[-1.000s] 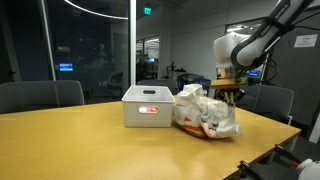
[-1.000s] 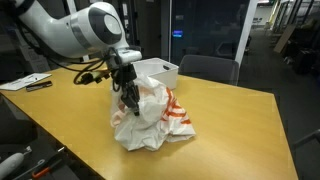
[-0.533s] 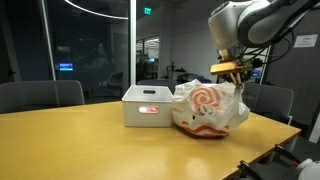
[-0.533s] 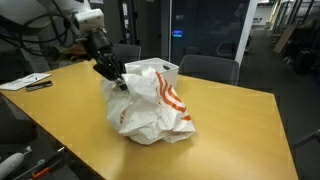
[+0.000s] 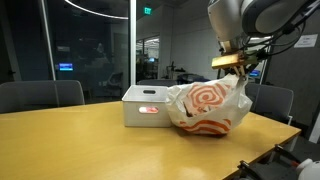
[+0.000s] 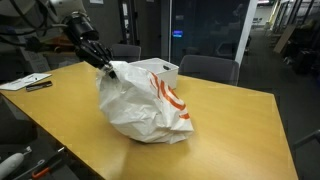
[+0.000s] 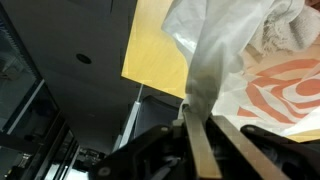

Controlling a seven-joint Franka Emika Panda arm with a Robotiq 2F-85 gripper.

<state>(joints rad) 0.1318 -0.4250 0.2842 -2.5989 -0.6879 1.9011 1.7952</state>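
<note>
The bag's body is below my gripper, and the pinched piece of its plastic is pulled tight. My gripper will go down a little toward the bag's orange-printed body (image 5: 208, 104) (image 7: 292, 92) and open to let go of the bag's top edge.
A white plastic bag with an orange swirl print (image 5: 203, 108) (image 6: 140, 100) rests on the wooden table (image 5: 80, 145) (image 6: 240, 130) in both exterior views. My gripper (image 5: 238, 66) (image 6: 105, 66) is shut on the bag's top edge and pulls it taut upward and to one side. In the wrist view the jaws (image 7: 193, 125) pinch a strip of the white plastic bag (image 7: 250, 60), which stretches away from them. A white open box (image 5: 147, 105) (image 6: 155, 69) stands right beside the bag.
Dark office chairs (image 5: 40, 95) (image 6: 212, 68) stand around the table. Pens or markers (image 6: 38, 86) and paper lie at one table corner. Glass walls and a dark office are behind.
My gripper has risen and pulled away with the bag's edge in it. The bag has gone from crumpled to stretched and lifted on that side.
</note>
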